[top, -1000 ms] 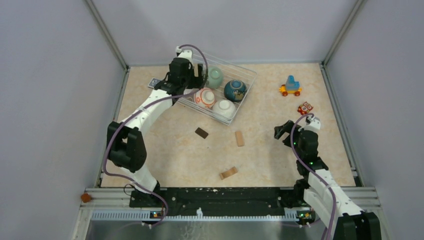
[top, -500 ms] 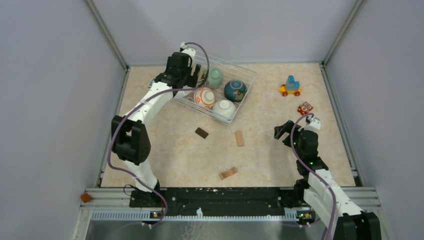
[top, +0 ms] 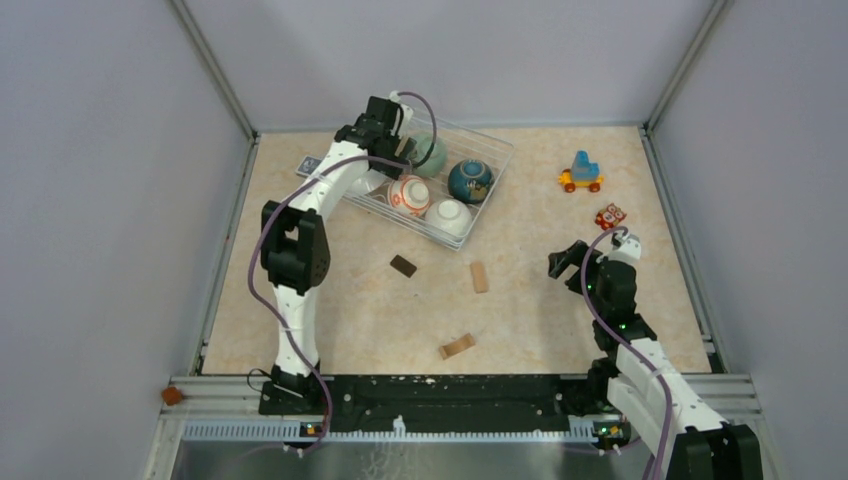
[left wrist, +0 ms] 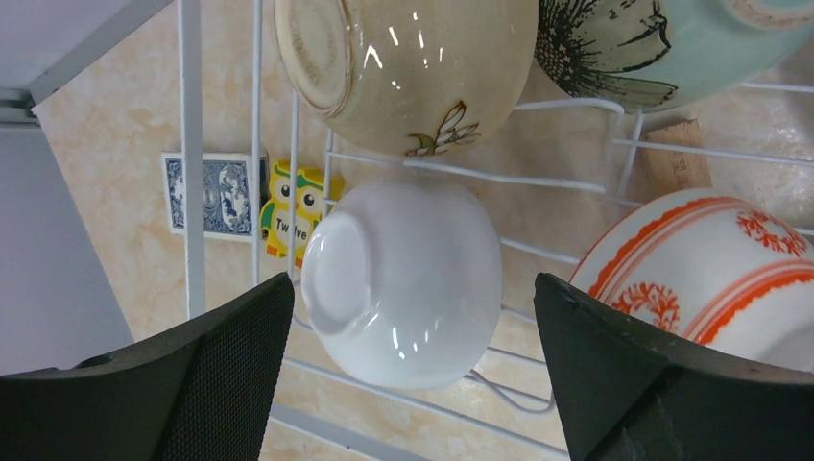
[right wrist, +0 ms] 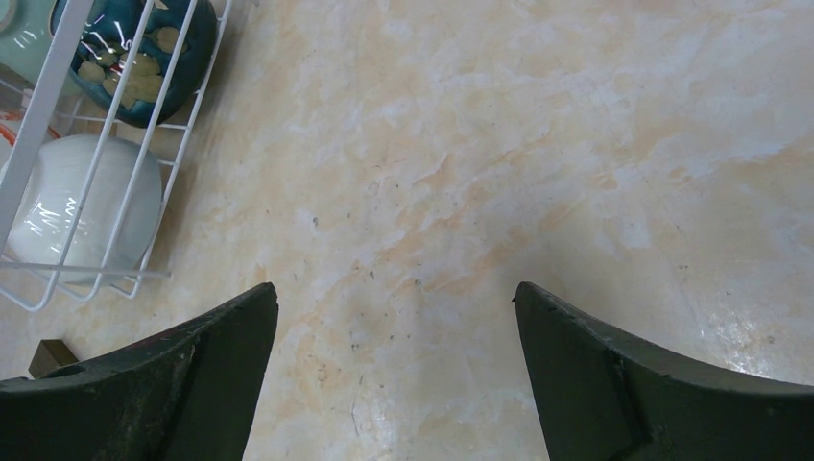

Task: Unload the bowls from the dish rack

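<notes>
I will next lower my left gripper into the rack over the white bowl [top: 368, 183], one finger by its foot, one opposite, as it already lies between them.
The dish rack [top: 492, 150] of thin white wire stands at the back of the table. In it I see a mint green bowl [top: 432, 152], a dark blue bowl [top: 469, 181], an orange-patterned bowl [top: 410, 195] and a white bowl [top: 449, 216]. My left gripper [top: 392, 140] hangs open over the rack's left end. In the left wrist view a second white bowl [left wrist: 403, 283] lies upside down on its side between the open fingers [left wrist: 230, 355], untouched, with a beige bowl [left wrist: 413, 67] beyond it. My right gripper [right wrist: 395, 288] is open over bare table, right of the rack.
A playing card [left wrist: 216, 195] and a yellow owl figure [left wrist: 293, 211] lie just outside the rack's left side. A dark block [top: 403, 265] and two wooden blocks [top: 480, 277] [top: 456, 346] lie mid-table. A blue-yellow toy [top: 581, 172] and a red toy [top: 610, 216] sit at the right.
My left arm has swung farther back and right, bringing its gripper over the rack's left end. The right arm and the bowls have not moved.
</notes>
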Controlling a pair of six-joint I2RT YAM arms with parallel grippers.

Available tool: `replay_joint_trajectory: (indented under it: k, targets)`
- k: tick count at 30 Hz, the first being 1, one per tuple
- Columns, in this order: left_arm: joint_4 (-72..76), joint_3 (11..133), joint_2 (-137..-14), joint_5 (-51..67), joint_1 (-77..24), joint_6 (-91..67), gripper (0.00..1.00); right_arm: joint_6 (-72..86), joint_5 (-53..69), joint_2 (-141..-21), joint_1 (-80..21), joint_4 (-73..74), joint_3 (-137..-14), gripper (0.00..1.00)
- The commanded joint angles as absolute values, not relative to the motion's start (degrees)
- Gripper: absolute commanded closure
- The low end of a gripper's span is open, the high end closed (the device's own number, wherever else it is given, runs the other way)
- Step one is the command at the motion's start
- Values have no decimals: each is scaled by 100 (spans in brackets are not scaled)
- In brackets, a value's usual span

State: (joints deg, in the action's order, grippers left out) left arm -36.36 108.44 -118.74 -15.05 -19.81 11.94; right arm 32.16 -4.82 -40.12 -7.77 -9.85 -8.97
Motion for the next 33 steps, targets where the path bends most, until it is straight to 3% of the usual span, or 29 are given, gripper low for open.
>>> replay_joint_trajectory:
  k: [1,23,28,33]
  targets:
    - [-4417,11725,-12375,-1529,-1947,1365,1,3213,-513,-3963,-809,-1193,-885,7]
    - [-5069,12276,-13030,-1981,-1812,1621,5,3182,-473,-4087,-809,-1256,-914,7]
    - [-5263,12614,-13137,-1969,-1775,1559,22,3174,-474,-4110,-809,-1268,-918,7]
    - [-5115,12613,-12935,-2205,-1775,1552,31,3175,-463,-4134,-809,-1279,-923,7]
